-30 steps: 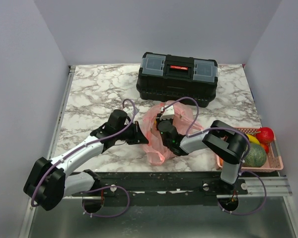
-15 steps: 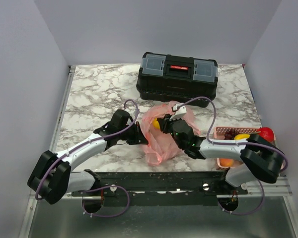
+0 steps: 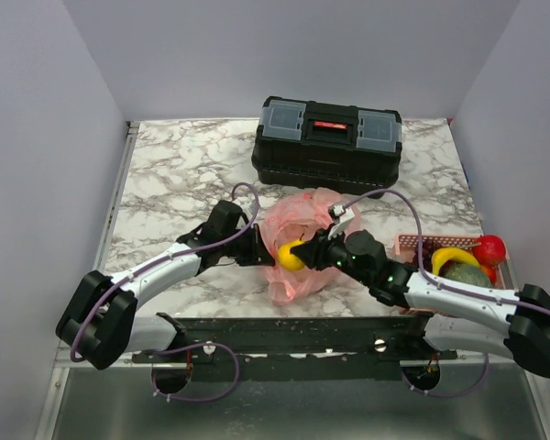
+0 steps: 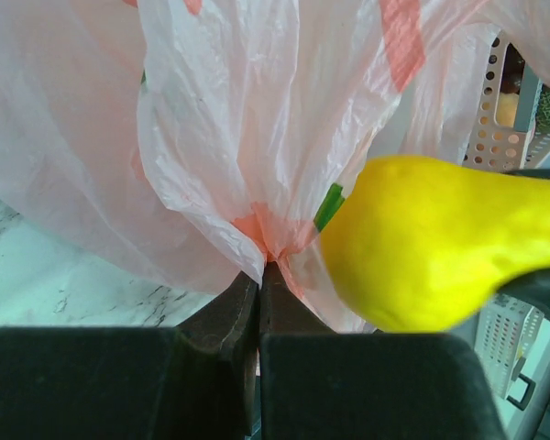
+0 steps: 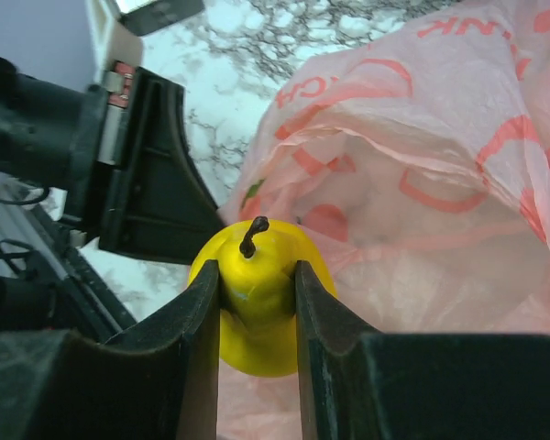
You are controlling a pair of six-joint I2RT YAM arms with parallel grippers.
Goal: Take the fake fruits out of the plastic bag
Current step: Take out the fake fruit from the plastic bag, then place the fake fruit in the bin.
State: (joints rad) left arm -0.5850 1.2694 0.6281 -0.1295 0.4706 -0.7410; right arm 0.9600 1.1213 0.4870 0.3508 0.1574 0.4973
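Fruits already lie in the basket's side nearest the bag, so the robot's right gripper needs to swing right in the top view and lower into that side to release the yellow fruit (image 3: 291, 254).
The pink plastic bag (image 3: 304, 218) lies crumpled in front of the toolbox. My left gripper (image 3: 257, 249) is shut on a pinched fold of the bag (image 4: 211, 137) at its left side, jaws pressed together (image 4: 259, 272). My right gripper (image 3: 304, 254) is shut on a yellow pear-shaped fake fruit (image 3: 291, 254), held at the bag's near left edge, outside the plastic. In the right wrist view the fruit (image 5: 257, 335) sits stem up between my fingers (image 5: 257, 272), with the bag (image 5: 422, 183) behind it. The fruit (image 4: 431, 247) also fills the right of the left wrist view.
A black toolbox (image 3: 327, 142) stands behind the bag. A rigid pink slotted basket (image 3: 511, 295) at the near right holds a red fruit (image 3: 489, 248), a yellow banana (image 3: 454, 258) and a greenish one (image 3: 465, 273). The marble table ends near the arm bases.
My right gripper has drawn back out of the bag toward the near edge, bringing the yellow fruit into the open. The right arm has stretched higher and rightward. My left gripper kept its hold.
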